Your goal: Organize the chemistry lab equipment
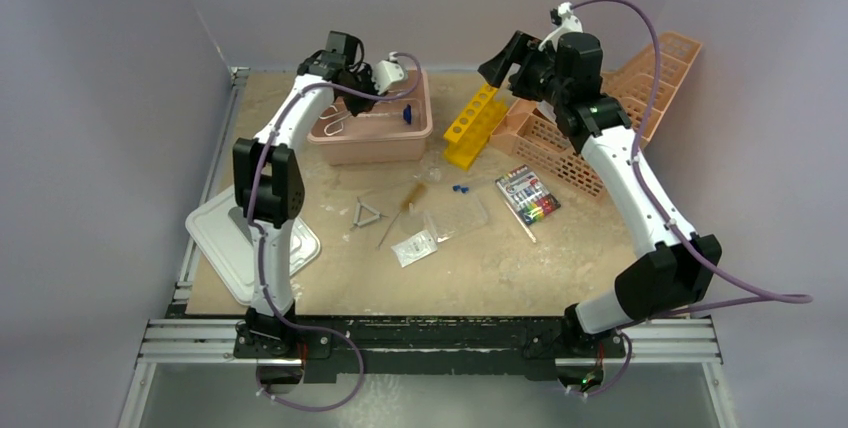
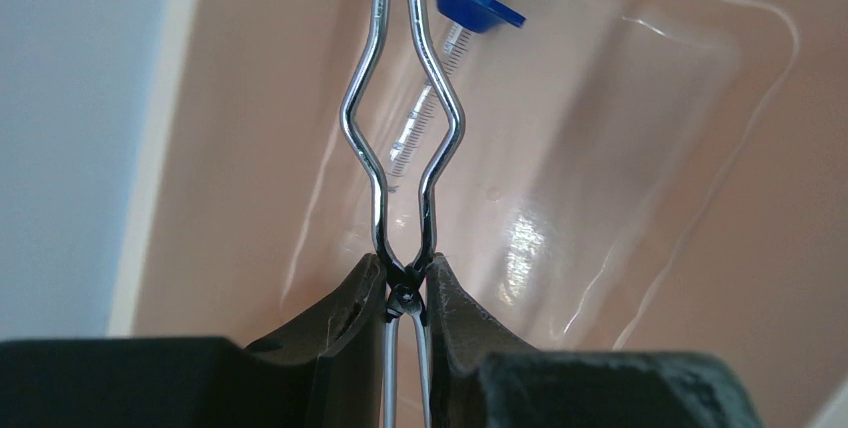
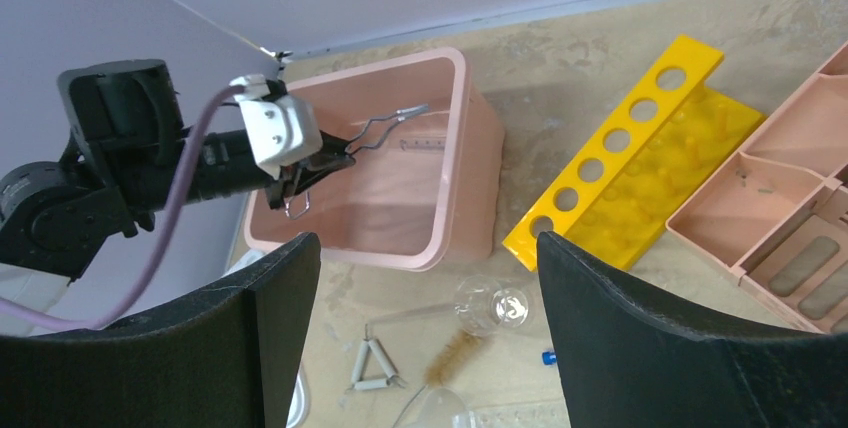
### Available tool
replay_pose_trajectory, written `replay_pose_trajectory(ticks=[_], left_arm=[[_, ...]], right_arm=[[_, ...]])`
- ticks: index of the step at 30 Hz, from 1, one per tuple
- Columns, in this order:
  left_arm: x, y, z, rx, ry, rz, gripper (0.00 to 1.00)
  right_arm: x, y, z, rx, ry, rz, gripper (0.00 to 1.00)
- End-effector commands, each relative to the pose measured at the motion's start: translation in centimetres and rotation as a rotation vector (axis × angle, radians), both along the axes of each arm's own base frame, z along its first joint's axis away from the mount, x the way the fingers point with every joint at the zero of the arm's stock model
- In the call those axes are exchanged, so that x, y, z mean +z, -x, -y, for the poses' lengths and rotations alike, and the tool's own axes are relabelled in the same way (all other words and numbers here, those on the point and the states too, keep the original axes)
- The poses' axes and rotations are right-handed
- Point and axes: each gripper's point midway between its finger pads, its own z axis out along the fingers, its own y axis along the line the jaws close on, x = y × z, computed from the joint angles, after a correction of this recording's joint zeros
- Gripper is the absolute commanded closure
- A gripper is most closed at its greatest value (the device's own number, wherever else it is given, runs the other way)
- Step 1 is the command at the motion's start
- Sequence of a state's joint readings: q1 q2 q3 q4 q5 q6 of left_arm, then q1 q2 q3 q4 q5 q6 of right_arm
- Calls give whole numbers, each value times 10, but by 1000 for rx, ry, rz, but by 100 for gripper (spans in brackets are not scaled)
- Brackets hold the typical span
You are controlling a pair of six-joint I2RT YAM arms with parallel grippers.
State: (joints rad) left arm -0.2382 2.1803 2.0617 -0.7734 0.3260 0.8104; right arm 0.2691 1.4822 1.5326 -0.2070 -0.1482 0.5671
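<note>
I will move my left gripper back and down to the bare bin bottom beside the clear cylinder and release the tongs, since the cylinder lies under them.
My left gripper (image 1: 362,100) is shut on the silver metal tongs (image 2: 400,138) at their pivot and holds them inside the pink bin (image 1: 420,136); the right wrist view shows them too (image 3: 385,128). A clear cylinder with a blue hexagonal base (image 2: 470,6) lies in the bin under the tongs. My right gripper (image 1: 500,63) is open and empty, raised above the yellow rack (image 1: 474,125). The wire triangle (image 1: 367,215), bristle brush (image 1: 410,198), clear plastic bags (image 1: 415,246) and tiny blue-capped tubes (image 1: 460,189) lie on the table.
Pink mesh baskets (image 1: 620,108) stand at the back right. A pack of coloured markers (image 1: 527,195) lies right of centre. A white lid (image 1: 225,238) overhangs the left edge by the left arm. A clear beaker (image 3: 490,305) lies near the bin.
</note>
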Motion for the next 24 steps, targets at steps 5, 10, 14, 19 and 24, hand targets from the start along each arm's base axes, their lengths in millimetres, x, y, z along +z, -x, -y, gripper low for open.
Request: replay_pose_trajectory(ticks=[5,10,14,19,24], left_arm=[[-16,7,4,-112,-108,1,93],[-38,22,5,-167,-126,-54,91],[-55,32,8,-210,-153,-88,90],[-71,38,12,-232,-155,-109,88],[-84,39,16,-229,-147,-130,80]], right_arm=[[7,-7,6,-18,36,39,19],[3,-7,9,-31,43,29,19],[-2,-6,10,-36,46,17,19],[-7,-7,11,-43,44,5,19],[-10,-8,11,-45,45,-1,19]])
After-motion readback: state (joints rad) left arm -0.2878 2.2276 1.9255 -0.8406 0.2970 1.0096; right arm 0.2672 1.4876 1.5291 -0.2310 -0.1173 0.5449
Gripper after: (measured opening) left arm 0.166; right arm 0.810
